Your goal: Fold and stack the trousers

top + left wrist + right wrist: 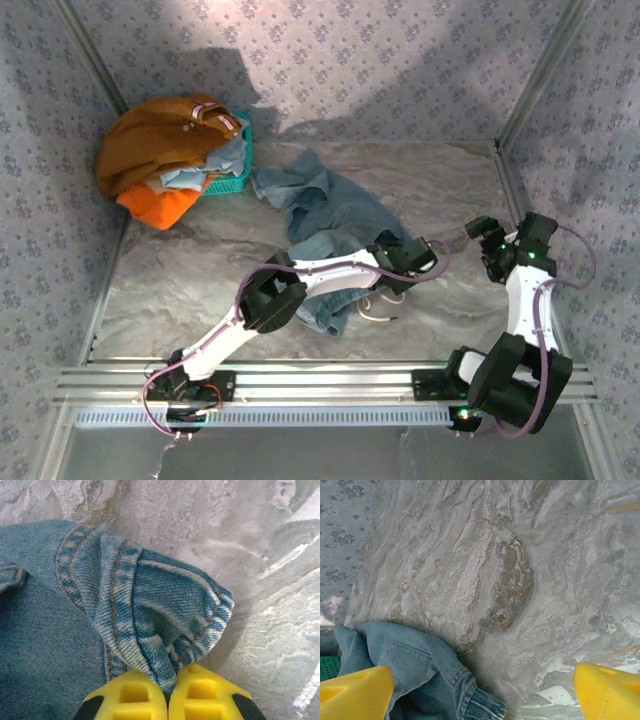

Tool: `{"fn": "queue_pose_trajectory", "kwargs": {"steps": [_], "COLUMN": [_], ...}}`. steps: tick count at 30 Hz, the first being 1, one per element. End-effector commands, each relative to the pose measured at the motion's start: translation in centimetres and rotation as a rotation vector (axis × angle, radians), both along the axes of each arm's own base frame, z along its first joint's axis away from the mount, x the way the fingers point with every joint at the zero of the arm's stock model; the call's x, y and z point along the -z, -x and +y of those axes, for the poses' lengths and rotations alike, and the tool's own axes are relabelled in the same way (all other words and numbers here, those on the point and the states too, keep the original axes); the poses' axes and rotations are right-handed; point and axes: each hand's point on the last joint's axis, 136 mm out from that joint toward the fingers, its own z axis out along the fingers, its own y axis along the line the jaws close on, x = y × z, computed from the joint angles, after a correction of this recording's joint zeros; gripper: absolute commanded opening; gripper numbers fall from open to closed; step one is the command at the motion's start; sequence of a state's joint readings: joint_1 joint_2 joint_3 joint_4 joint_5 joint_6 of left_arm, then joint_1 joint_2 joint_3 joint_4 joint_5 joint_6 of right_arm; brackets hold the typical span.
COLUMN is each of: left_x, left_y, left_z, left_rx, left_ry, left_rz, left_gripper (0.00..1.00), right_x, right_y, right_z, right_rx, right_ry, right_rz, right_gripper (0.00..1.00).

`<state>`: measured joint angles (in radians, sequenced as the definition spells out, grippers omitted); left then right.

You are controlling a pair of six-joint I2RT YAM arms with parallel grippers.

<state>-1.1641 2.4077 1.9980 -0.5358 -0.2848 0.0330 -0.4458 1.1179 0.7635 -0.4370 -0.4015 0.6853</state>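
My left gripper will next lift the bunched fold and fling it toward the bare tabletop near the teal basket, spreading the trousers, and let it go in the air.
The trousers [330,215], faded blue jeans, lie crumpled in the middle of the marble table [180,280]. My left gripper [405,255] sits at their right edge. In the left wrist view its yellow fingers [125,697] are shut on a bunched fold of the trousers [150,610] with a stitched hem. My right gripper [490,240] hovers to the right of the garment, apart from it. Its yellow fingertips [355,695] stand wide open with nothing between them, above bare table and the near edge of the trousers [415,665].
A teal basket [238,175] stands at the back left, heaped with a mustard-brown garment [160,140] and a bright orange cloth [160,205]. Patterned walls close the table on three sides. A metal rail [320,385] runs along the front edge.
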Motion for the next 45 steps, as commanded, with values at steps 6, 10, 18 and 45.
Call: {"fn": "queue_pose_trajectory", "kwargs": {"steps": [6, 10, 18, 45], "left_x": [-18.0, -23.7, -27.5, -18.6], "left_y": [-5.8, -7.5, -4.3, 1.1], "left_z": [8.3, 17.9, 39.5, 48.1], "left_rx": [-0.337, -0.581, -1.022, -1.385], "left_ry": [0.165, 0.297, 0.498, 0.695], "left_rz": [-0.201, -0.184, -0.176, 0.124], "left_gripper": [0.00, 0.00, 0.00, 0.95], "right_x": [-2.5, -3.5, -4.8, 9.4], "right_y": [-1.2, -1.9, -3.4, 3.1], "right_z": [2.0, 4.1, 11.2, 37.3], "right_rx": [-0.077, -0.142, -0.324, -1.187], "right_ry": [0.032, 0.069, 0.136, 0.223], "right_rz": [-0.065, -0.083, -0.109, 0.176], "right_gripper": [0.94, 0.93, 0.93, 0.82]}}
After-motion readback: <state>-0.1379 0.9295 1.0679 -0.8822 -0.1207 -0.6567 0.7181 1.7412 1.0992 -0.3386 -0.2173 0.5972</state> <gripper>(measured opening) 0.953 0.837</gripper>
